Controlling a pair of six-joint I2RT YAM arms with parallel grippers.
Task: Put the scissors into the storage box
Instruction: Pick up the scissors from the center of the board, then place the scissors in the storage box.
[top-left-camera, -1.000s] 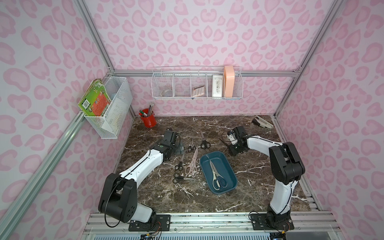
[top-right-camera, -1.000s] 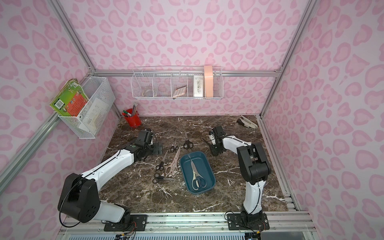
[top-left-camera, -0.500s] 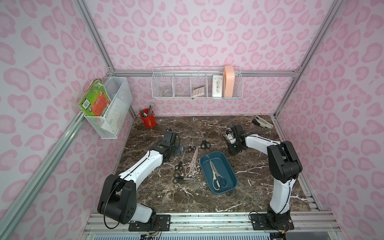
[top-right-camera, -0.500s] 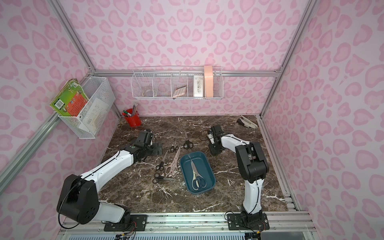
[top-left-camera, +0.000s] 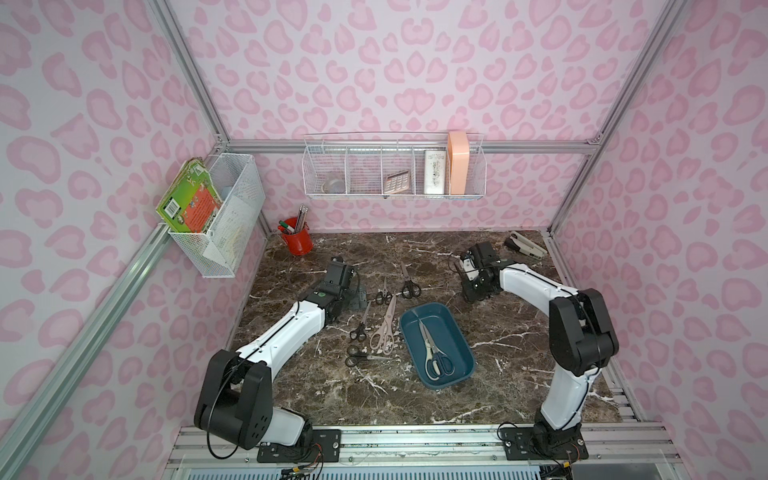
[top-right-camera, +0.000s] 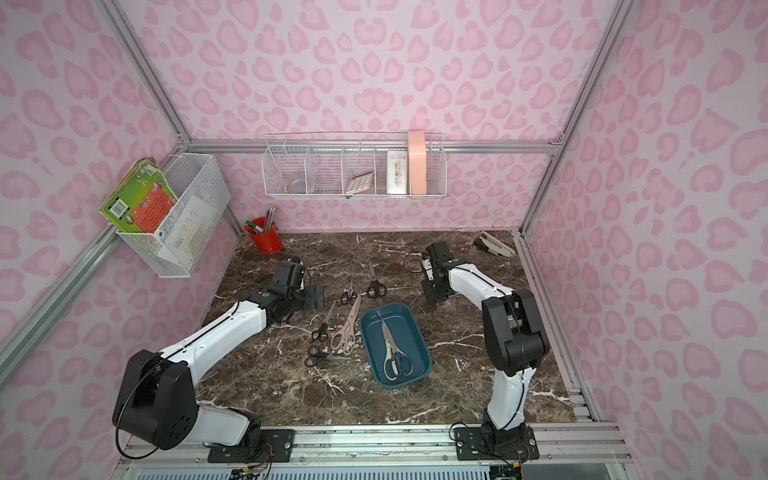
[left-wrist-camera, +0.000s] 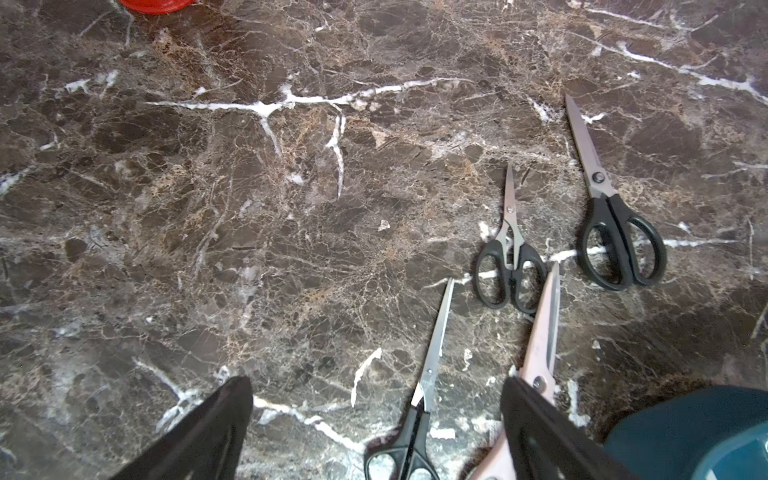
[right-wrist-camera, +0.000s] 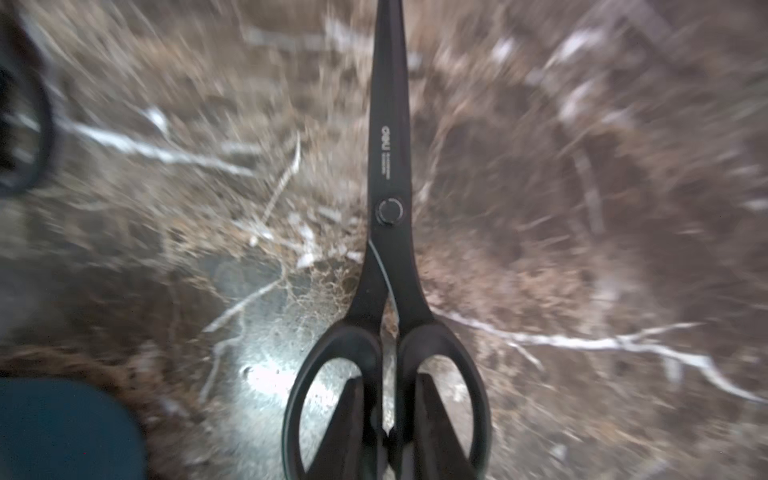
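Observation:
The right gripper swings back over the teal storage box (top-left-camera: 461, 332) next and releases the handles there. Scissors already rest in that box, which lies toward my base.
The teal storage box (top-left-camera: 461, 332) lies mid-table in both top views, with white-and-blue-handled scissors (top-left-camera: 432, 353) inside. Left of it lie several scissors: a pale pink pair (top-left-camera: 384, 328), a slim black pair (left-wrist-camera: 432, 365) and small black ones (left-wrist-camera: 509, 257). My left gripper (left-wrist-camera: 374, 390) hovers open over the slim pair's handles. In the right wrist view my right gripper (right-wrist-camera: 388, 378) is shut on the handles of all-black scissors (right-wrist-camera: 388, 166), with a finger through each loop. In the top views that arm (top-left-camera: 478, 286) hides them.
A red pen cup (top-left-camera: 296, 241) stands at the back left and a stapler (top-left-camera: 525, 246) lies at the back right. White wire baskets (top-left-camera: 392, 170) hang on the walls. The box corner (right-wrist-camera: 62, 428) shows near the right gripper.
My right gripper has closed on the black scissors' handles, and its wrist has shifted slightly. The right wrist view is motion-blurred. The left arm has not moved.

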